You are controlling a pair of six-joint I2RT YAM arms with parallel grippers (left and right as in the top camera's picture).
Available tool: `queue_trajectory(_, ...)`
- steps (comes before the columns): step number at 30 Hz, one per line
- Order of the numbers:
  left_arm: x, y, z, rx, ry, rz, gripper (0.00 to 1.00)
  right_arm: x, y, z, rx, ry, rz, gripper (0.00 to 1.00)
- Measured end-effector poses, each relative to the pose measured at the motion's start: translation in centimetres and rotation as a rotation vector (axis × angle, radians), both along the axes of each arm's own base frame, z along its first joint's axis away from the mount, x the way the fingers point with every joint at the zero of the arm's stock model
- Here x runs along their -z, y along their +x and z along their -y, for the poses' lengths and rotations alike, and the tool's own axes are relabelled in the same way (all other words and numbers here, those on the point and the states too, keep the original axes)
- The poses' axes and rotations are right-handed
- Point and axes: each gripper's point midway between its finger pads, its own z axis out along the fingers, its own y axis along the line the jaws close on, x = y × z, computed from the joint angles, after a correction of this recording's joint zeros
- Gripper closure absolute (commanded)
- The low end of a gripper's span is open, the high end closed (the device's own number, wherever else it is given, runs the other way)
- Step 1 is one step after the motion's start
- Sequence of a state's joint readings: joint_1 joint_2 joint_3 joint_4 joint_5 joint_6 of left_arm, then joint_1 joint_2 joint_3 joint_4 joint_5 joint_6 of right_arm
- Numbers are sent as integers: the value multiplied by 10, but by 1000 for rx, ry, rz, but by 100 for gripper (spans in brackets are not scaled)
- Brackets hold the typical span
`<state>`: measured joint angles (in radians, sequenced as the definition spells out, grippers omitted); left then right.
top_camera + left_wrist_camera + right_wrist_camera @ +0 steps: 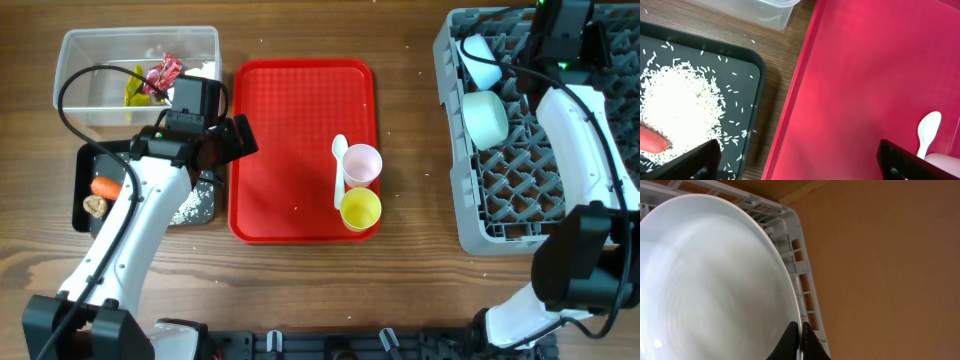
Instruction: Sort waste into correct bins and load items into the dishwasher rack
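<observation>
My left gripper moves to the right in the overhead view and down onto the pink cup's rim beside the spoon next. The pink cup's opening faces up.
My left gripper [215,145] [800,162] is open and empty, low over the gap between the black tray [80,190] and the red tray [290,130]. The black tray holds rice [680,105], a carrot [106,186] and a brown lump [95,206]. The clear tub [80,50] holds red [165,70] and yellow-green [135,88] wrappers. The spoon [339,165], pink cup [362,164] and yellow cup [360,209] sit on the red tray. My right gripper [800,330] is shut on the rim of the pale blue plate [710,280] at the far edge of the rack [520,180].
Two pale blue bowls [478,60] [485,117] lie in the rack's left side. The right arm [580,140] reaches across the rack and hides the plate from overhead. Bare wooden table lies in front of the trays and between the red tray and the rack.
</observation>
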<state>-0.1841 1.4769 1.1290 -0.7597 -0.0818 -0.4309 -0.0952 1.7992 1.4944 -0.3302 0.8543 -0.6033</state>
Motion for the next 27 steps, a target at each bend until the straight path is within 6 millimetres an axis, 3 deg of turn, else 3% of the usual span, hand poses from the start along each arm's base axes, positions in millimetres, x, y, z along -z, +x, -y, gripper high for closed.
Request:
queue_trajectory(2, 0, 0, 0, 0, 0, -1, 0, 7, 3, -1, -10, 5, -16, 18)
queue_trajectory(3, 0, 0, 0, 0, 0, -1, 0, 10, 4, -2, -16, 12, -20, 0)
queue_trajectory(13, 0, 0, 0, 0, 0, -1, 0, 8, 9, -13, 68, 203, 248, 0)
queue_trajectory(16, 0, 0, 0, 0, 0, 0, 0, -28, -3, -63, -65, 331, 302, 0)
queue_trajectory(18, 0, 0, 0, 0, 0, 0, 0, -68, -20, -137, -297, 492, 329, 0)
queue_trajectory(20, 0, 0, 0, 0, 0, -2, 0, -97, -50, -212, -568, 708, 307, 0)
queue_trajectory(22, 0, 0, 0, 0, 0, -1, 0, -94, -72, -245, -660, 874, 243, 0)
queue_trajectory(24, 0, 0, 0, 0, 0, -1, 0, -66, -81, -263, -646, 1015, 132, 0)
queue_trajectory(27, 0, 0, 0, 0, 0, -1, 0, -22, -97, -272, -577, 1106, -25, 0)
